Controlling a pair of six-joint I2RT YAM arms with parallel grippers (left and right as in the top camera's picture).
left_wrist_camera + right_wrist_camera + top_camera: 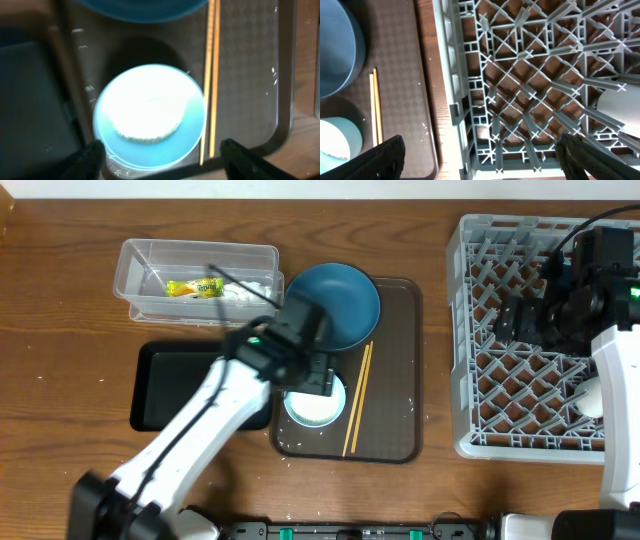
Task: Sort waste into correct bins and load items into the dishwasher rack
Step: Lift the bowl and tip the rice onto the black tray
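Observation:
The light-blue bowl's rim below, by the chopsticks, is bare of rice [147, 107]. My left gripper will next lower its open fingers on both sides of that rim and close.
My left gripper [167, 157] stands open above the small light-blue bowl [150, 115], its fingers [90, 157] either side of the bowl's near rim without touching it. White rice [147, 107] lies inside the bowl. The wooden chopsticks [212, 75] lie just right of it, and the dark-blue plate [345, 300] sits behind it. The clear tub [200, 275] holds the yellow-green wrapper [192, 287] and white tissue [245, 292]. My right gripper [487, 160] hangs open and empty over the left edge of the grey dishwasher rack [540, 75]. A white cup [620, 107] lies in the rack.
Bowl, plate and chopsticks rest on a brown serving tray [395, 380]. The shallow black tray [170, 385] lies left of it, partly under my left arm. A strip of bare wooden table separates the serving tray from the rack [520, 340].

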